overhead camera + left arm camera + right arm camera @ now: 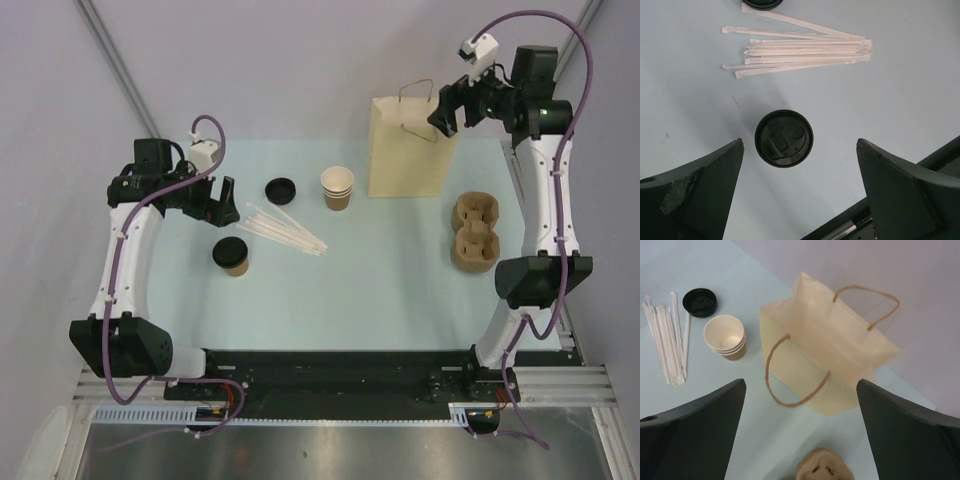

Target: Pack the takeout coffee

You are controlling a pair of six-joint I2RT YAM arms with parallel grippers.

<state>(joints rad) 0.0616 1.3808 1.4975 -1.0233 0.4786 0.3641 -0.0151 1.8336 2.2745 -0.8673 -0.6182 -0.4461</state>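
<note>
The robot's right gripper should next go to the left in the top view and come down onto the bag's near brown handle, because the handle loops clear of the paper.
The takeout coffee (231, 256), a small brown cup under a black lid, stands upright on the pale blue table left of centre. From straight above, in the left wrist view, only the coffee's round lid (784, 138) shows. My left gripper (222, 205) hovers above it, open, its fingers (715, 185) wide apart on either side and touching nothing. A tan paper bag (410, 150) with rope handles stands upright and open-topped at the back right. High over the bag (830, 355), my right gripper (448, 115) is open and empty.
A stack of lidless brown cups (337, 187) and a loose black lid (281, 189) sit left of the bag. Several wrapped straws (285, 232) lie fanned between the lid and the coffee. A brown pulp cup carrier (476, 232) lies in front of the bag at the right.
</note>
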